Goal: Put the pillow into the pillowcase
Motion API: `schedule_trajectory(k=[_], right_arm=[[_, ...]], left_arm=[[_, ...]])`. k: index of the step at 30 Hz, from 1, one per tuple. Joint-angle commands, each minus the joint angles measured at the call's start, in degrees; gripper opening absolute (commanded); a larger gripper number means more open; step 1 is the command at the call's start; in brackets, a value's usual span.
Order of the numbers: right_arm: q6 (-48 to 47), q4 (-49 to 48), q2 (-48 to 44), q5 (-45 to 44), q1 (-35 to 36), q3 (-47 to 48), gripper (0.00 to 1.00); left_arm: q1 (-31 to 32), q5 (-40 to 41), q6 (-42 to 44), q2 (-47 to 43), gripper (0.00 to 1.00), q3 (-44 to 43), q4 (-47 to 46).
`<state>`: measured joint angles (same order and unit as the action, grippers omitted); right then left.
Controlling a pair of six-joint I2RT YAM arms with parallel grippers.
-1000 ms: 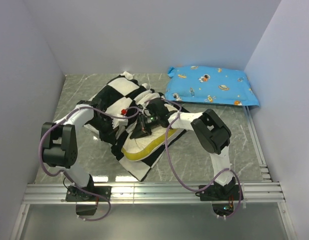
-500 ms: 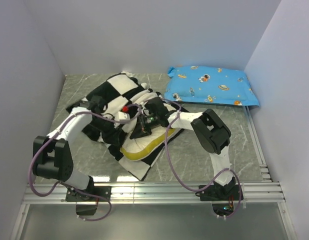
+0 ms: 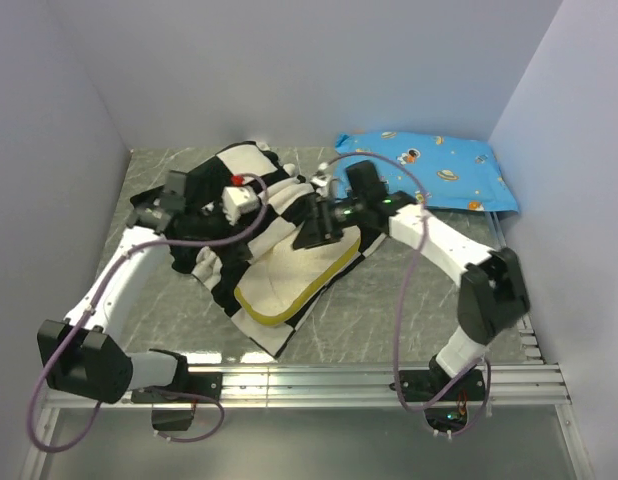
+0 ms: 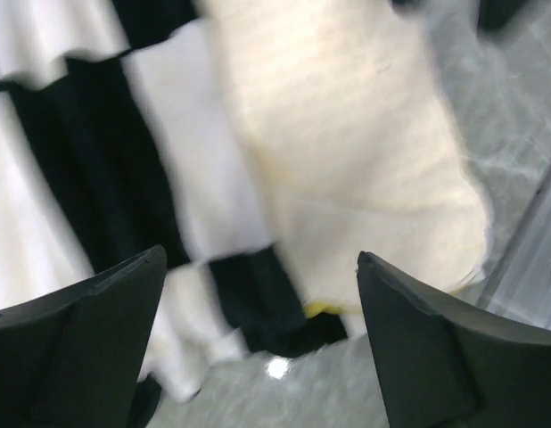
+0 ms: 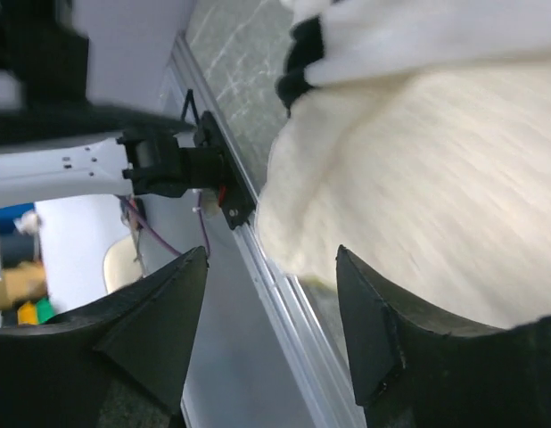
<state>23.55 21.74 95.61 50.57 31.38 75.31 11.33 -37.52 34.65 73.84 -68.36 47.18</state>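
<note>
The cream pillow (image 3: pixel 287 276) still has its olive-piped edge outside the pillowcase (image 3: pixel 245 166). I should next move my left gripper to the right in the top view and down onto that edge of the pillow.
The cream pillow (image 3: pixel 287 276) with olive piping lies near the table's middle. Its far end sits inside the black and white checkered pillowcase (image 3: pixel 245 166), which is bunched up behind and left of it. My left gripper (image 3: pixel 251 212) hovers open over the bunched pillowcase. In the left wrist view the gripper (image 4: pixel 262 259) holds nothing, with the pillow (image 4: pixel 347 134) and pillowcase (image 4: pixel 75 178) below it. My right gripper (image 3: pixel 314 230) hangs open over the pillow's far end. The right wrist view shows this gripper (image 5: pixel 271 259) empty beside the pillow (image 5: pixel 436 178) and the pillowcase's folds (image 5: pixel 391 36).
A blue cartoon-print pillow (image 3: pixel 425 170) lies at the back right against the wall. An aluminium rail (image 3: pixel 309 378) runs along the near table edge. White walls close in the left, back and right sides.
Both grippers have opened and let go of the fabric. The left arm lifted back toward the far left, the right arm swung up and right. The pillow now lies flatter.
</note>
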Motion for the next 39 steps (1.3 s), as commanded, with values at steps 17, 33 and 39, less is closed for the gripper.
schedule_trajectory(k=[17, 33, 39], right_arm=[[-4.0, 0.2, 3.7, -23.8, -30.1, -9.7, 0.72], [0.9, -5.6, 16.6, -22.0, -27.3, -8.4, 0.85], [3.3, -11.0, 20.8, -9.6, -24.5, -8.3, 0.0]], left_arm=[[40.4, 37.3, -25.9, 25.7, 0.99, -10.8, -31.7], [31.5, 27.9, -32.4, 32.1, 0.0, -13.4, -23.1], [30.0, 27.7, -34.2, 28.3, 0.0, -11.1, -23.4]])
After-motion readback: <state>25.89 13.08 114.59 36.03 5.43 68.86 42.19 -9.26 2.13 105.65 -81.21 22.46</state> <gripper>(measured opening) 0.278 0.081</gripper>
